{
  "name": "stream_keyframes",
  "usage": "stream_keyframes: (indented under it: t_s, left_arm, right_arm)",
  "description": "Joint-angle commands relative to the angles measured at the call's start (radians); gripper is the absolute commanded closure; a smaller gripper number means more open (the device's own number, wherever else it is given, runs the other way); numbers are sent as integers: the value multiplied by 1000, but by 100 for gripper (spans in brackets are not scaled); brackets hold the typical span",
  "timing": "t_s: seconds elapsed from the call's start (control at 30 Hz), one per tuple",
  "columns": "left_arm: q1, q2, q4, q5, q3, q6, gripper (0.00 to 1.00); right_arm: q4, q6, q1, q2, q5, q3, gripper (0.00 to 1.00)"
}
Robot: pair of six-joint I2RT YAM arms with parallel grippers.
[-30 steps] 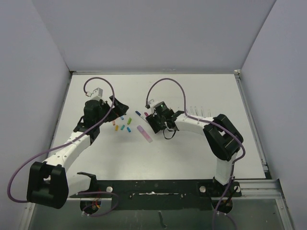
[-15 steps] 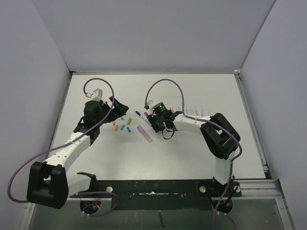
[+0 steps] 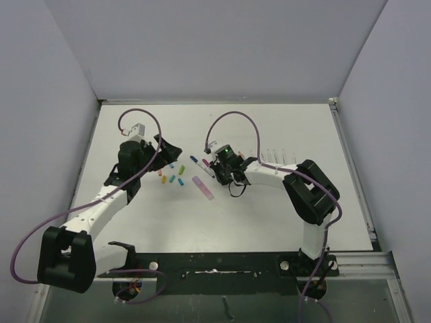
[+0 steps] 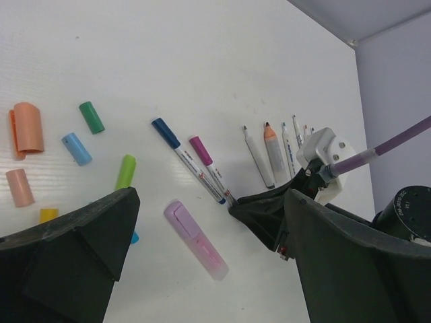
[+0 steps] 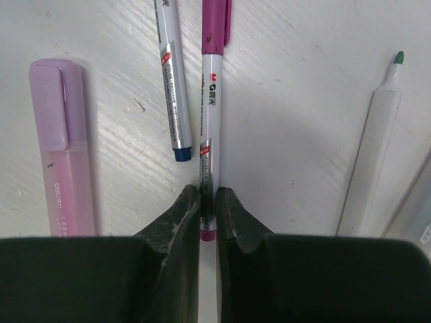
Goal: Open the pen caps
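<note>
The right gripper holds the body of the magenta pen, so the left gripper should next move across to the right in the top view, onto the magenta cap.
My right gripper (image 5: pixel 207 198) is shut on the lower barrel of the magenta pen (image 5: pixel 210 134), which lies on the white table with its magenta cap on at the far end. A blue pen (image 5: pixel 172 87) lies just left of it, also capped (image 4: pixel 165 132). Several loose pen caps lie near my left gripper (image 4: pixel 210 215): orange (image 4: pixel 28 126), green (image 4: pixel 91 116), blue (image 4: pixel 77 148) and lime (image 4: pixel 125 171). The left gripper hangs open above the table with nothing between its fingers. From above, the right gripper (image 3: pixel 214 171) sits by the two pens, and the left gripper (image 3: pixel 168 151) is over the caps (image 3: pixel 172 173).
A fat pink highlighter (image 4: pixel 195 239) lies left of the held pen, also seen in the right wrist view (image 5: pixel 60 148). Several uncapped pens (image 4: pixel 259 158) lie in a row to the right, one with a green tip (image 5: pixel 374 161). Grey walls enclose the table (image 3: pixel 135 222).
The right gripper's jaws have closed onto the magenta pen's barrel. The left arm has stayed where it was.
</note>
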Motion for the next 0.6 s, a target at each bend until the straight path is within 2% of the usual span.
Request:
stream_keyframes:
  t_s: [0.0,0.27,0.57]
  left_arm:
    - [-38,46,129,28,3,-28,11]
    - [-136,177,220,21,43,-55,13]
    - [-178,275,313,40,76,-112,13]
  right_arm:
    - [34,9,-5,-126,46,-61,100]
    - [158,27,3,-312,11,-171,100]
    - [186,50,19,-393,-63,-213,100]
